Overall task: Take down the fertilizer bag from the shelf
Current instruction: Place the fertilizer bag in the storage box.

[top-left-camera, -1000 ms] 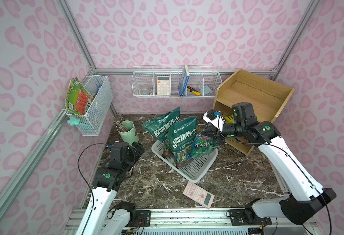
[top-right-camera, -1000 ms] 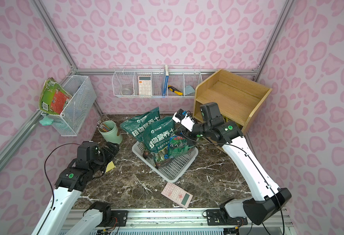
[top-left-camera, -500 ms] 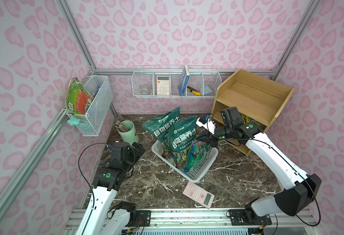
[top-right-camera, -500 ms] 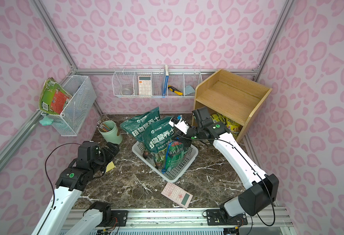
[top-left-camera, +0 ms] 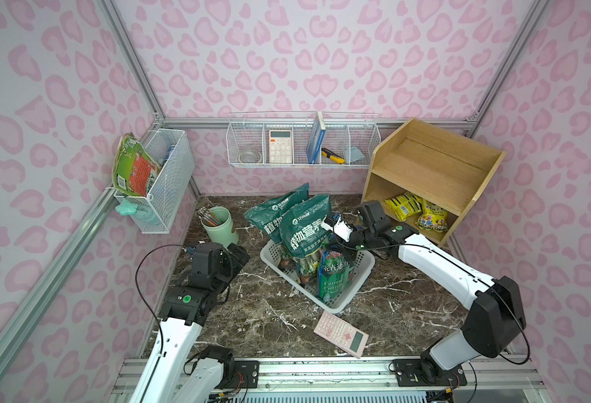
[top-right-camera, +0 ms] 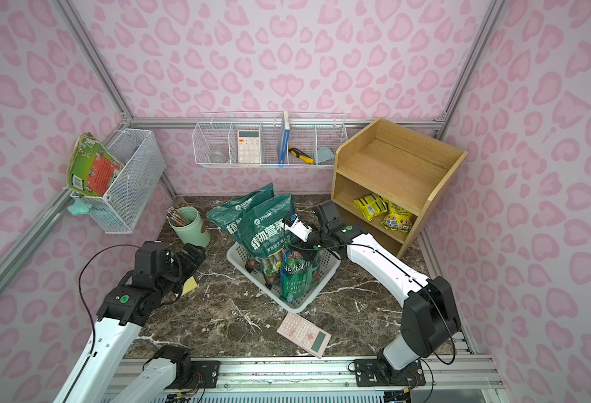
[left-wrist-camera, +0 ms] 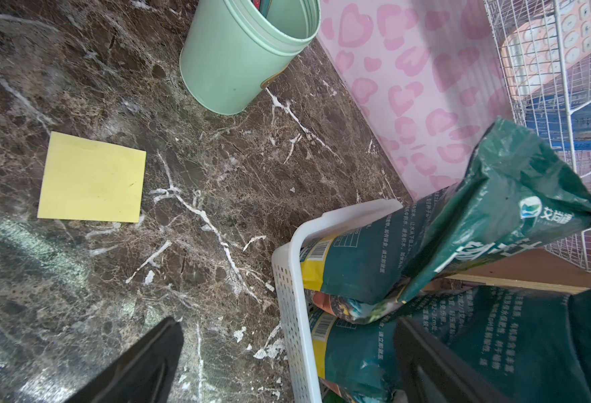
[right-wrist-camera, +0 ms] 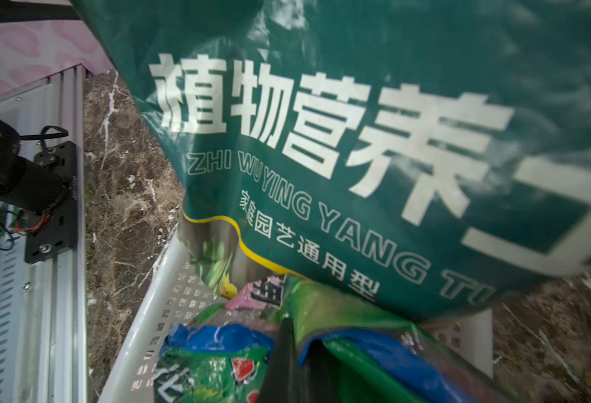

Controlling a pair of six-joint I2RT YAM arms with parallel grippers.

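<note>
My right gripper holds the fertilizer bag's top edge and will next ease down toward the nearer tall dark green bag, then let go, as the fertilizer bag stands inside the white basket.
The fertilizer bag is bright green with a red and blue top and stands upright in the white basket. My right gripper is shut on the bag's top edge, just over the basket. The wooden shelf stands at the back right, behind that arm. My left gripper hangs open and empty, low over the marble, left of the basket.
Two tall dark green bags lean in the basket's far end. Yellow packets lie on the shelf's lowest tier. A pink calculator, a mint cup and a yellow note are on the marble. Wire baskets hang on the walls.
My right arm has swung left and down from the shelf front, carrying the fertilizer bag into the basket, where it went from lying sideways to upright. The left arm has not moved.
</note>
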